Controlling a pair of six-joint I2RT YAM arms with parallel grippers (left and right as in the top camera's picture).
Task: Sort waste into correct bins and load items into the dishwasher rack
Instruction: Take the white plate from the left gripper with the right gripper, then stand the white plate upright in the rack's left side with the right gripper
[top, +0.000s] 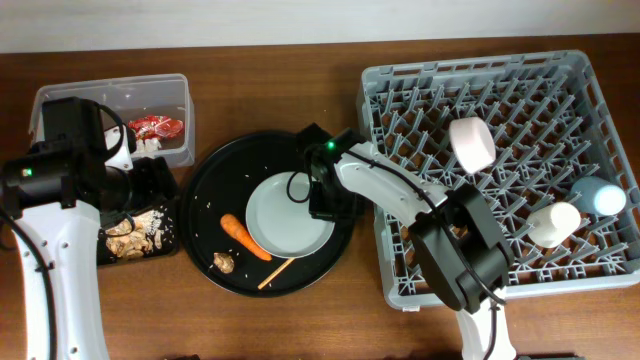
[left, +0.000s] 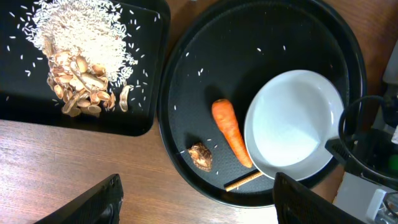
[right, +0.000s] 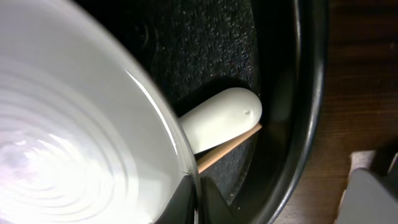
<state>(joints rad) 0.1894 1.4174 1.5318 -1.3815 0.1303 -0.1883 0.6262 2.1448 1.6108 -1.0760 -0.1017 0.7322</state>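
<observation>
I should lift my right gripper next, move it to the right in the overhead view and lower the plate into the empty wires on the tray side of the rack.
The white plate lies in the round black tray. My right gripper is shut on the plate's right rim; the wrist view shows the jaws pinching the rim of the plate. The white fork's handle and a chopstick lie under that rim. The carrot, the brown lump and a chopstick lie left of and below the plate. My left gripper is open and empty above the table beside the round tray. The red wrapper is in the clear tub. Rice and scraps lie in the black rectangular tray.
The grey rack at right holds the white bowl, the small white cup and the light blue cup. A few rice grains are scattered on the round tray. My right arm reaches from the rack's left side over the tray.
</observation>
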